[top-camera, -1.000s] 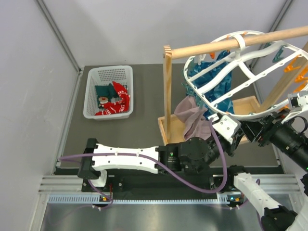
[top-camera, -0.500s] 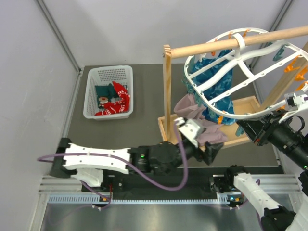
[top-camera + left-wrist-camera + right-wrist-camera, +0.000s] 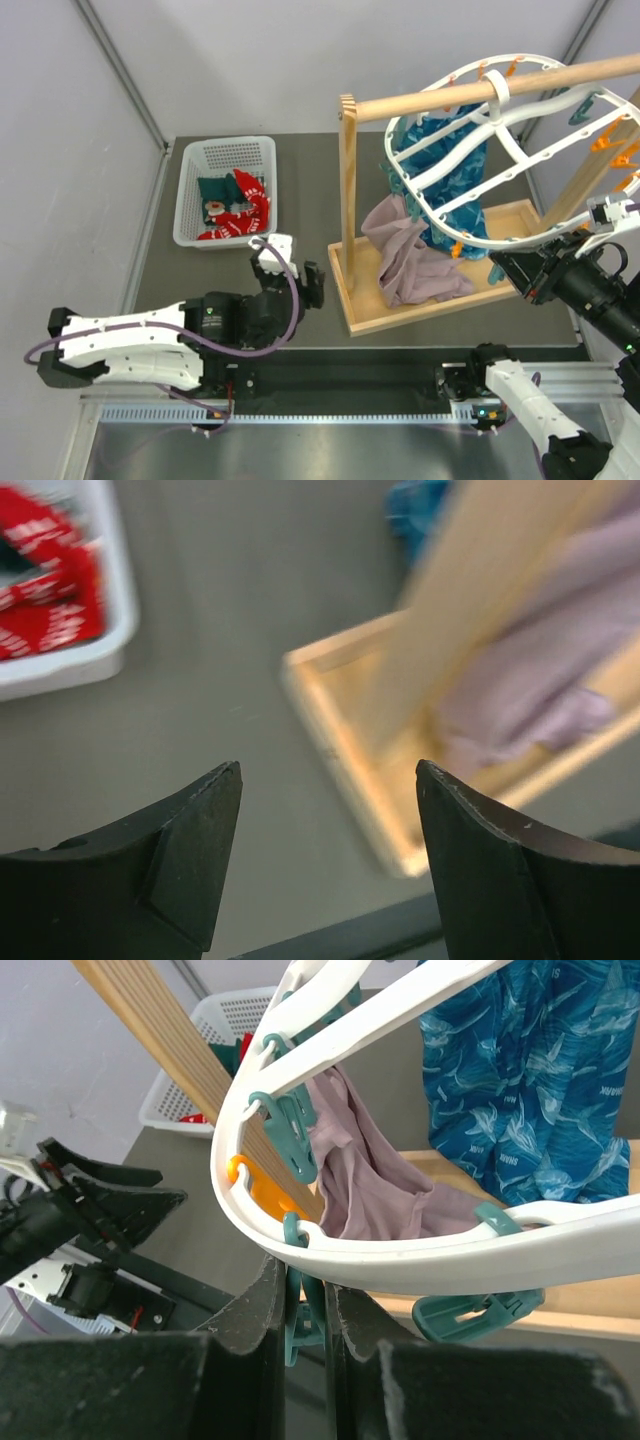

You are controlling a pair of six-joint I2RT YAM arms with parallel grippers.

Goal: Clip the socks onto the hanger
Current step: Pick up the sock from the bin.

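My left gripper has its fingers open, and the red sock's far end [image 3: 244, 179] lies uncovered in the basket [image 3: 187, 196]. My left gripper should move outward over it, go down and close on it.
Red and dark green socks [image 3: 235, 208] lie in the white basket [image 3: 187, 196] at the back left; the left wrist view catches the red ones [image 3: 45, 610] at its top left. The white oval hanger [image 3: 455, 160] hangs from the wooden rod on the right. My left gripper [image 3: 290, 268] is open and empty, high over the table between basket and wooden stand; its jaws [image 3: 328, 770] stand wide apart. My right gripper [image 3: 503, 268] is under the hanger's near rim [image 3: 450, 1250], shut on a teal clip [image 3: 305, 1325] that hangs from it.
A mauve-grey cloth [image 3: 405, 255] and a teal-blue patterned cloth [image 3: 450, 170] hang from the hanger into the wooden stand's tray [image 3: 365, 312]. The stand's upright post [image 3: 347, 190] rises between my left gripper and the hanger. Grey walls close in the left and back.
My left arm has swung left, away from the mauve cloth at the stand towards the basket, and its jaws have opened. My right gripper has closed on the clip and stayed under the rim.
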